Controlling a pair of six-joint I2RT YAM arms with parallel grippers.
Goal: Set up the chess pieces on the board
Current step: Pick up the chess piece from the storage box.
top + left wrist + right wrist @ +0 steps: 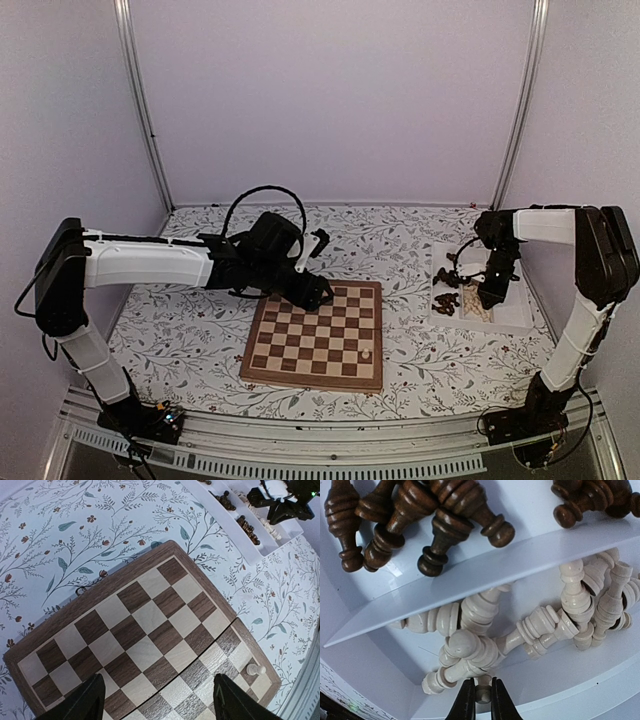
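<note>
I need to raise my right gripper past the tray's side next, move it across, lower it and release, since the board's square beside the standing chess piece is to its left in the top view.
The board [318, 342] lies mid-table with one pale cream chess piece [367, 353] standing near its front right corner; the left wrist view shows the same piece [256, 669]. My left gripper [318, 293] hovers over the board's far left corner, open, with only bare checks [145, 630] between its fingers [92, 697]. My right gripper [481, 682] is down in the white tray [512, 312], shut on the knob of a cream piece [483, 696] at the edge of a cream pile [470, 650]. Dark brown pieces [445, 525] lie behind a divider [485, 572].
The white tray [235, 520] sits to the right of the board on the floral tablecloth [180, 330], with the right arm [280, 510] reaching into it. White walls and metal posts [140, 100] enclose the table.
</note>
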